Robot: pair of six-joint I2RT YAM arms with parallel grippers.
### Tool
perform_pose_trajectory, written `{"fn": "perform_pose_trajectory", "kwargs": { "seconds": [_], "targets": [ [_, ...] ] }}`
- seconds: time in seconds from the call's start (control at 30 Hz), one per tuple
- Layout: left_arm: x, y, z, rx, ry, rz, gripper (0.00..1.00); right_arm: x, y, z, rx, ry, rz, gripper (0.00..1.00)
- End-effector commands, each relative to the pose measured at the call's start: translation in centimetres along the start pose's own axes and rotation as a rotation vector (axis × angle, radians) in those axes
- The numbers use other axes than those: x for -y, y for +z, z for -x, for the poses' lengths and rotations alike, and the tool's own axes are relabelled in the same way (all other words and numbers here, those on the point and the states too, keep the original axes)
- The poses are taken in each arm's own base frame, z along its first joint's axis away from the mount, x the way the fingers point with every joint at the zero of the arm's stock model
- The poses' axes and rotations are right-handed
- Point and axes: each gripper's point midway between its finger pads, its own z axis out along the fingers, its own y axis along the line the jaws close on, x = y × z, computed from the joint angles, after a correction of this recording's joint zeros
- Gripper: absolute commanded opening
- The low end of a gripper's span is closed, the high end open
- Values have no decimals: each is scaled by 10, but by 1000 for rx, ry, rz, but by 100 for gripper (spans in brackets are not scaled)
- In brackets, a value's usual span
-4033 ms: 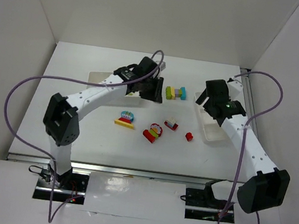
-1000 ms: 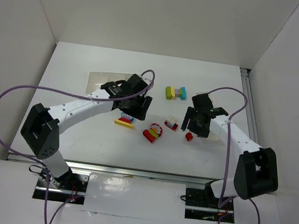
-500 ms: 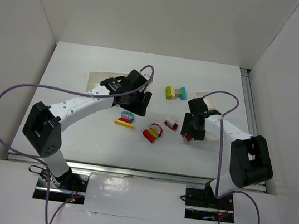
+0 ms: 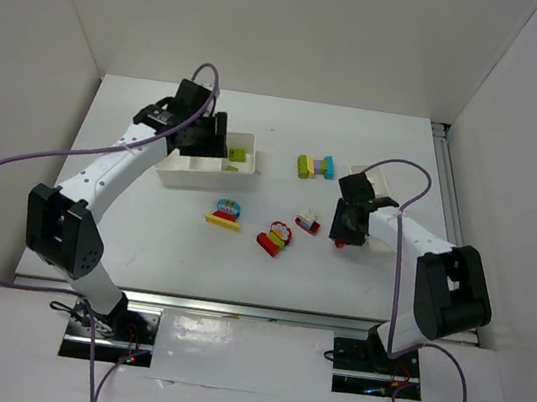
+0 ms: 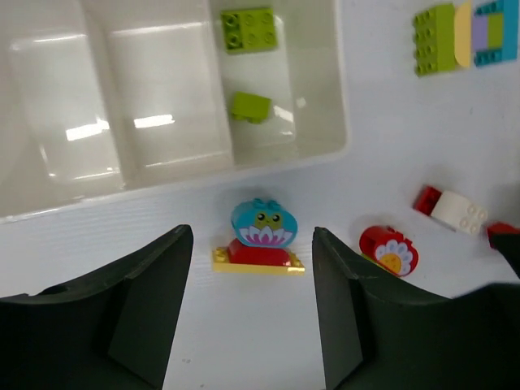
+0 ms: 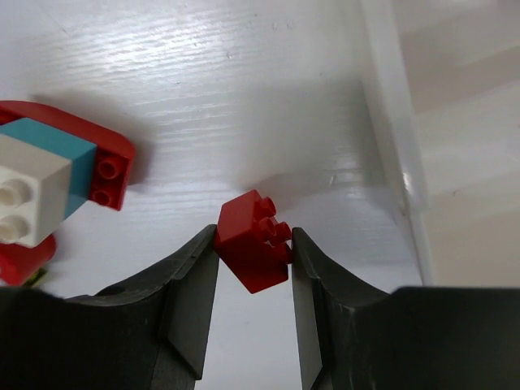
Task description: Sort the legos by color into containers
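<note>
I will lift my right gripper, move it to the left in the top view until it is over the middle section of the wide tray, and let go, because that section is empty.
My right gripper (image 6: 253, 244) is shut on a small red lego brick (image 6: 252, 244), which sits tilted between both fingers close to the table. It is just left of the narrow white tray (image 6: 388, 122). My left gripper (image 5: 249, 244) hangs open and empty above the wide three-compartment tray (image 4: 180, 170). Two lime bricks (image 5: 249, 29) lie in that tray's right compartment. Loose on the table are a cyan flower piece on a yellow plate (image 4: 227, 212), a red flower brick (image 4: 276, 238), a red-and-white brick (image 4: 308, 224) and a lime-yellow-purple-cyan row (image 4: 316, 166).
The tray's left and middle compartments (image 5: 154, 89) hold nothing. The narrow tray (image 4: 383, 190) lies at the right, partly behind my right arm. Purple cables loop over both arms. White walls close the table at the back and sides.
My right gripper's jaws have closed on the red brick. My left arm swung back and left, from near the wide tray's right end to over the tray.
</note>
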Motion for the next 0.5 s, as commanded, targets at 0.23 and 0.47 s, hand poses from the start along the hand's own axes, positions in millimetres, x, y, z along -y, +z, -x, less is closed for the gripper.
{"fn": "perform_pose_trajectory", "kwargs": {
  "seconds": [0.23,0.47],
  "targets": [
    [-141,-5,42,71,-375,284,76,-76,-121,98,333,38,301,25],
    [-189,59,74,101,-519,179,80,-118,-128,123,336,-28,346,25]
  ]
}}
